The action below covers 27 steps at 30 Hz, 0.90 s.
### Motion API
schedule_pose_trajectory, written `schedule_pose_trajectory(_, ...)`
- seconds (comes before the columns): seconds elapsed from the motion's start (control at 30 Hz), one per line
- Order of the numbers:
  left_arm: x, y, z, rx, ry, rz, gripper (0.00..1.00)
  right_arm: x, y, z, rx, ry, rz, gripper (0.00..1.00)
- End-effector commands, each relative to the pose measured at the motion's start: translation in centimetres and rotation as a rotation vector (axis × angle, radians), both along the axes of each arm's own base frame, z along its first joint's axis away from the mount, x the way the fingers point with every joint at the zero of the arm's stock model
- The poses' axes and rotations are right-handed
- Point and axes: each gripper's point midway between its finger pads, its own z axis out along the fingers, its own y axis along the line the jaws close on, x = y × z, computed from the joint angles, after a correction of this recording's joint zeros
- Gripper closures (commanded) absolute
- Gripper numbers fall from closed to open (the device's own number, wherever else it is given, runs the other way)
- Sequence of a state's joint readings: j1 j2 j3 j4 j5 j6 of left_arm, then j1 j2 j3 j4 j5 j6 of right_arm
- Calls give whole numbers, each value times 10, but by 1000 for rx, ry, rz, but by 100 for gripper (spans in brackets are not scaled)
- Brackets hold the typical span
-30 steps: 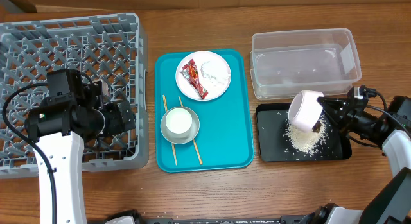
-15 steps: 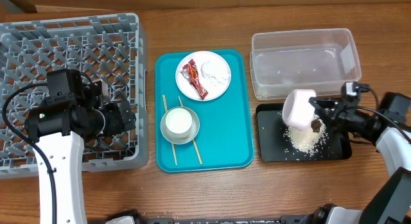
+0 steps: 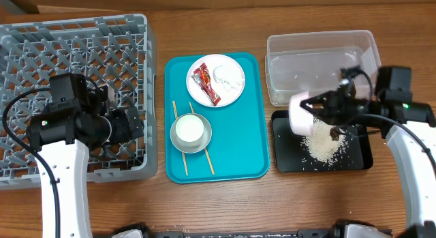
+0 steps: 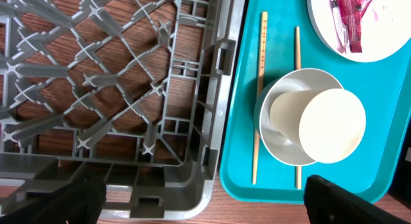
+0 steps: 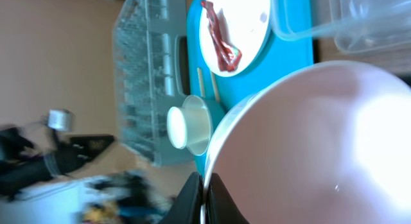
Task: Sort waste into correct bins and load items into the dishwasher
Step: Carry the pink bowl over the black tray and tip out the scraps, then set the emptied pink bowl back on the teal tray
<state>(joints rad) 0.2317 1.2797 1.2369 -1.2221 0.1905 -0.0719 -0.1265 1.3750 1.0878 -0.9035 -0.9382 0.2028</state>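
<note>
The emptied bowl should be turned upright by my right gripper and lowered onto the teal serving tray's empty space beside the cup's bowl.
My right gripper (image 3: 315,108) (image 5: 207,198) is shut on the rim of a pale pink bowl (image 3: 298,114) (image 5: 321,140), held on its side above the left end of the black tray (image 3: 361,156). A rice pile (image 3: 321,148) and a brown lump (image 3: 334,134) lie on that tray. The clear tub (image 3: 320,67) stands behind it. The white plate (image 3: 231,93) carries the red wrapper (image 3: 204,84) and the tissue (image 3: 226,76). A cup (image 3: 190,129) (image 4: 321,124) sits in a second bowl (image 4: 273,137) across the chopsticks (image 4: 259,89). My left gripper (image 3: 126,125) (image 4: 205,201) is open and empty over the grey rack's (image 3: 41,54) front right corner.
The teal serving tray (image 3: 252,129) lies between the rack and the two bins and holds the plate, the bowl with the cup and the chopsticks. The rack fills the table's left side. Bare wood shows along the front edge.
My right arm has swung left and lifted, carrying the tipped bowl towards the black tray's left end. The rice and the lump stay on the tray. The left arm has not moved.
</note>
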Motion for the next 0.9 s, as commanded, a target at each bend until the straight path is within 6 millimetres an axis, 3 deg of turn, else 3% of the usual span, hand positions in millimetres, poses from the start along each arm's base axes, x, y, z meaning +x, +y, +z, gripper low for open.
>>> schedule_pose_trajectory(0.0, 6, 1, 8, 2, -32, -11, 0, 9, 8, 4, -252, -112, 39, 96)
schedule_pose_trajectory(0.2, 6, 1, 8, 2, -32, -11, 0, -3, 61, -15, -424, -186, 211, 96)
schedule_pose_trajectory(0.5, 6, 1, 8, 2, -32, -11, 0, -25, 151, -80, -572, -210, 473, 96)
schedule_pose_trajectory(0.7, 6, 1, 8, 2, -32, -11, 0, -26, 178, -124, -647, -206, 529, 96)
schedule_pose_trajectory(0.83, 6, 1, 8, 2, -33, -11, 0, -26, 182, -134, -652, -199, 541, 96)
schedule_pose_trajectory(0.87, 6, 1, 8, 2, -33, -11, 0, -26, 182, -134, -652, -198, 541, 91)
